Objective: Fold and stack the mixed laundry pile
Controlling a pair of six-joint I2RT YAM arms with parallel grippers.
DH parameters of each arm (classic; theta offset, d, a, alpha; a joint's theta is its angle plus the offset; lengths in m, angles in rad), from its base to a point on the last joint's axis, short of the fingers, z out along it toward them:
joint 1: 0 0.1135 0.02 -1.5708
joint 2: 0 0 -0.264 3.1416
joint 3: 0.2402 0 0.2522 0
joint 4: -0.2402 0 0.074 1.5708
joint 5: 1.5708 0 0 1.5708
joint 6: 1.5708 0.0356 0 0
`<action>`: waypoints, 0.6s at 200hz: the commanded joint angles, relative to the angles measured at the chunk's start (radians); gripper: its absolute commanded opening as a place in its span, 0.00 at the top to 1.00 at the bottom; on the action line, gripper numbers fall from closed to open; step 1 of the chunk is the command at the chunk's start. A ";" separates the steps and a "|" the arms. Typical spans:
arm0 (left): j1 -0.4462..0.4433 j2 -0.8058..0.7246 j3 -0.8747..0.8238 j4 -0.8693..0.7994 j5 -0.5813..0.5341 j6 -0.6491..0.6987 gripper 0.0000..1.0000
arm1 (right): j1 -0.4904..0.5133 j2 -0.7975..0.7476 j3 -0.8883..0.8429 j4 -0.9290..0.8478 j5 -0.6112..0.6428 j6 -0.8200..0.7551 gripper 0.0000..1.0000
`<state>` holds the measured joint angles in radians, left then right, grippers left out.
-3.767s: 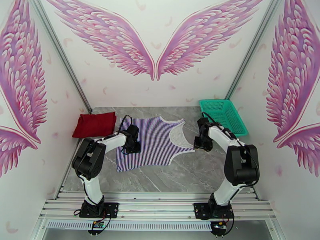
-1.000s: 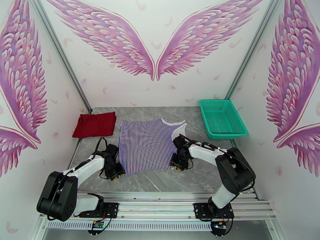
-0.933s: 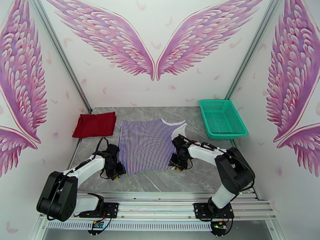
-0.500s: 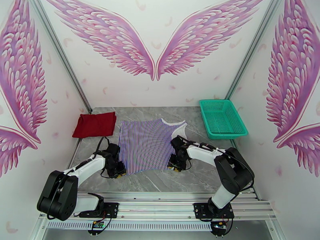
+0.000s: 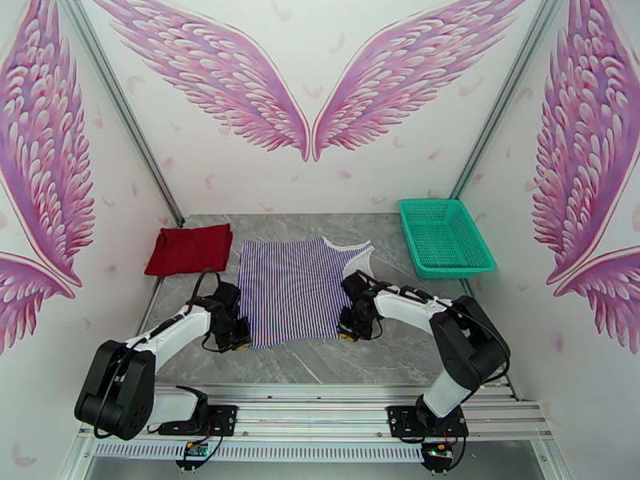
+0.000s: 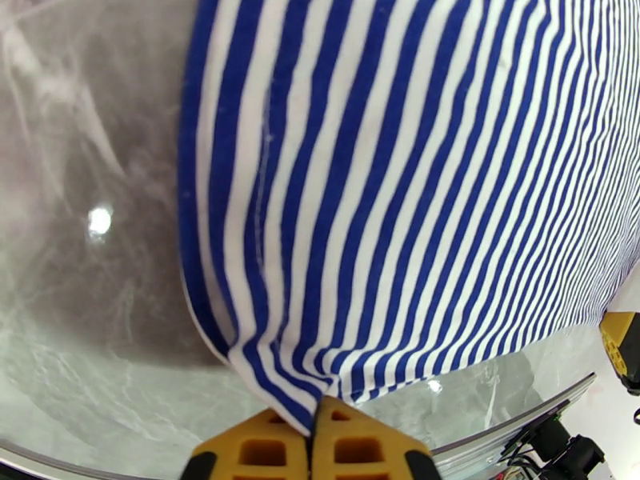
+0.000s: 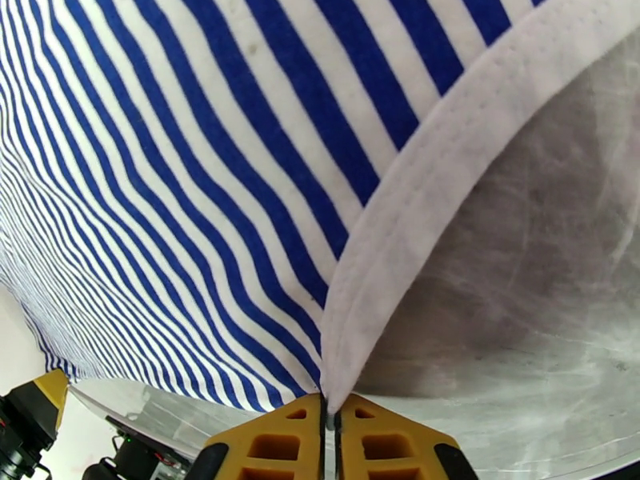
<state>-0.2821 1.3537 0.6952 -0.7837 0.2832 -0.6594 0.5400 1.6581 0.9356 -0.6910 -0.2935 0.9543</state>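
Observation:
The left gripper carries the shirt's pinched corner outward over the middle of the shirt's side edge and releases there next, since that middle is still unfolded.
The blue-and-white striped shirt [image 5: 292, 291] lies spread on the grey table, its near edge lifted a little. My left gripper [image 5: 238, 342] is shut on the shirt's near left corner [image 6: 308, 410]. My right gripper [image 5: 347, 333] is shut on the near right corner, pinching the white hem [image 7: 328, 390]. In both wrist views the yellow fingers meet with cloth between them. The dark red T-shirt [image 5: 190, 249] lies folded at the back left, away from both grippers.
A teal mesh basket [image 5: 445, 236] stands at the back right of the table. The aluminium rail [image 5: 320, 414] with the arm bases runs along the near edge. Bare marble table [image 5: 384, 354] shows in front of the shirt.
Since 3.8 s ago both arms came from the shirt's middle left and its right strap end to its near corners and shut on them. In the last second both grippers shifted slightly away from the near edge with the cloth.

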 commanded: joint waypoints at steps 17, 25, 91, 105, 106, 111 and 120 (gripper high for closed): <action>0.001 -0.040 0.069 -0.036 -0.041 0.008 1.00 | 0.005 -0.041 0.037 -0.060 0.077 -0.015 0.94; 0.003 -0.046 0.079 -0.043 -0.051 0.006 1.00 | 0.004 -0.042 0.054 -0.077 0.091 -0.027 0.95; 0.038 -0.061 0.202 -0.077 -0.072 0.007 1.00 | 0.005 -0.004 0.208 -0.182 0.146 -0.105 0.96; 0.051 -0.057 0.224 -0.075 -0.071 0.007 1.00 | 0.006 0.011 0.255 -0.206 0.165 -0.127 0.97; 0.052 -0.055 0.225 -0.075 -0.071 0.008 1.00 | 0.005 0.013 0.259 -0.207 0.167 -0.129 0.97; 0.059 -0.052 0.233 -0.074 -0.068 0.008 1.00 | 0.003 0.020 0.277 -0.216 0.173 -0.139 0.96; 0.068 -0.043 0.248 -0.071 -0.066 0.013 1.00 | 0.001 0.036 0.308 -0.236 0.186 -0.157 0.97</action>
<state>-0.2367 1.3136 0.8845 -0.8383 0.2276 -0.6582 0.5400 1.6573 1.1606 -0.8516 -0.1703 0.8600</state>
